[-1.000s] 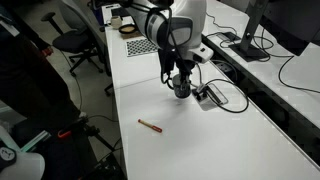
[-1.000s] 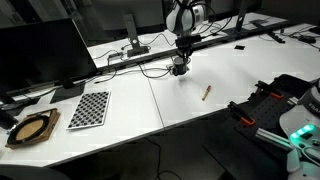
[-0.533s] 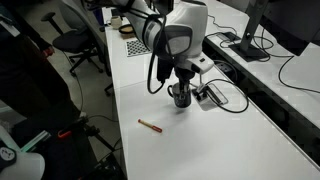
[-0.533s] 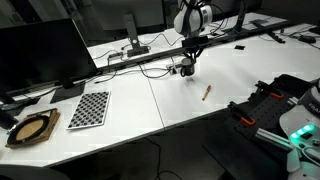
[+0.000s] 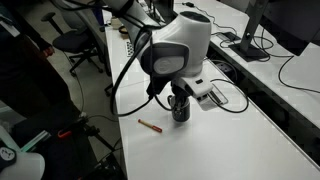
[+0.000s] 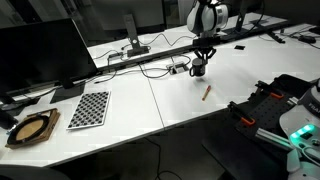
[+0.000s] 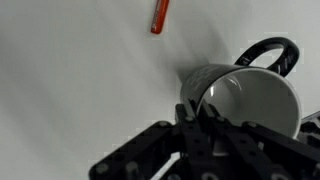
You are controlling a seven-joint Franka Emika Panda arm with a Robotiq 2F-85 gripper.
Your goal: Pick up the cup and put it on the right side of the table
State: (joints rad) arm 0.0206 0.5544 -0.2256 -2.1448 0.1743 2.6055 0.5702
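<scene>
My gripper should next move down and over to the bare tabletop beside the brown-red stick (image 5: 150,125) to release the cup (image 5: 180,107). The cup still hangs above the table.
The cup (image 5: 180,107) is a small dark mug, held just above the white table (image 5: 230,140) in both exterior views; it also shows in an exterior view (image 6: 198,69). My gripper (image 5: 179,97) is shut on the cup's rim from above. In the wrist view the cup (image 7: 240,100) shows its pale inside and dark handle, with my gripper (image 7: 200,112) pinching its near rim. A thin brown-red stick (image 5: 150,125) lies on the table beside the cup, and shows in the wrist view (image 7: 159,16) too.
A small white device with cables (image 5: 210,95) lies next to the cup. A checkerboard sheet (image 6: 89,108) and a round brown object (image 6: 30,128) lie at one table end. A parallel desk with monitors (image 5: 285,30) stands behind. Office chairs (image 5: 75,40) stand beside the table.
My arm has carried the cup along the table, closer to the stick, over the last second. The stick and the white device have not moved.
</scene>
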